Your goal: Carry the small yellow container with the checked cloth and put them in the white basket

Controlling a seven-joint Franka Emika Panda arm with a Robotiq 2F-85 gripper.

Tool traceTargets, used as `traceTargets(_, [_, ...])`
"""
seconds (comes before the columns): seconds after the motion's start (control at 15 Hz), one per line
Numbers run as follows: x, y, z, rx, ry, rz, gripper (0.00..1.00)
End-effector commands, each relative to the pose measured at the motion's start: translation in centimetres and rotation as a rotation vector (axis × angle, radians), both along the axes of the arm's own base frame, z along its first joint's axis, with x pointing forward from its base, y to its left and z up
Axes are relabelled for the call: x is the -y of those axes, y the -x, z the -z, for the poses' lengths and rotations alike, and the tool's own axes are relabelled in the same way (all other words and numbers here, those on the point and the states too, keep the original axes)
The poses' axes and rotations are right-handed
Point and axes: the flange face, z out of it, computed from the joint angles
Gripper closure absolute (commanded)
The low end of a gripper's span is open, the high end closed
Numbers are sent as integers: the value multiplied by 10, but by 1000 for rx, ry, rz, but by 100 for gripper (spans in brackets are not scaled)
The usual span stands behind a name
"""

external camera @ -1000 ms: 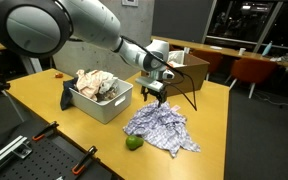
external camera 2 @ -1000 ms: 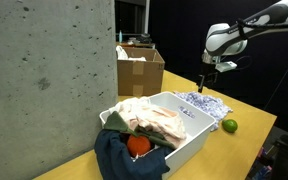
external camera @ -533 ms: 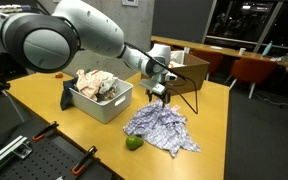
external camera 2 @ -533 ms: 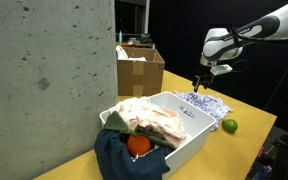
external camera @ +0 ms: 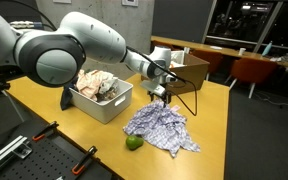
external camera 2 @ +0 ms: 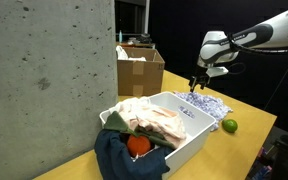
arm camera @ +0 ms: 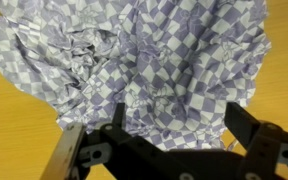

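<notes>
Before grabbing the checked cloth [arm camera: 171, 112], my gripper lowers next onto its far edge, slightly toward the white basket, since its folds still lie below my open fingers.
The purple-and-white checked cloth [external camera: 162, 130] lies crumpled on the yellow table, as both exterior views show [external camera 2: 206, 102]. It fills most of the wrist view [arm camera: 154, 60]. My gripper [external camera: 161, 97] hangs just above the cloth's far edge [external camera 2: 196, 87]. It is open and empty, with the jaws spread over the cloth in the wrist view [arm camera: 181, 125]. The white basket [external camera: 112, 108] stands beside the cloth, full of pale clothes [external camera 2: 189, 135]. No small yellow container is in view.
A green fruit [external camera: 133, 143] lies near the cloth at the table's front edge [external camera 2: 229, 125]. A dark blue cloth [external camera 2: 124, 160] hangs over the basket's end. A cardboard box [external camera 2: 141, 70] stands behind. A grey concrete pillar [external camera 2: 44, 80] is nearby.
My gripper has moved a little sideways along the cloth's far edge and come down slightly. It stays open. The cloth and basket have not moved.
</notes>
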Motion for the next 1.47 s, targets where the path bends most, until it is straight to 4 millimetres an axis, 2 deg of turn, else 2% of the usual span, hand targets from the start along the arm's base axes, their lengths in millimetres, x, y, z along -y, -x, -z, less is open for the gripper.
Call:
traceTargets(0.0, [-6,-12,2,35,-24,11,0])
traceTargets(0.53, [-19,-18,20,36,-47,-4,0])
traceTargets(0.6, [-19,-18,23,35,-47,-6,3])
traceTargets(0.67, [-19,-17,25,33,-47,-7,20])
traceTargets(0.8, [-17,-16,30,26,-53,-8,31])
traceTargets(1.07, [-15,-13,38,9,-61,-5,64])
traceTargets(1.4, [-13,-15,29,18,-60,-3,100])
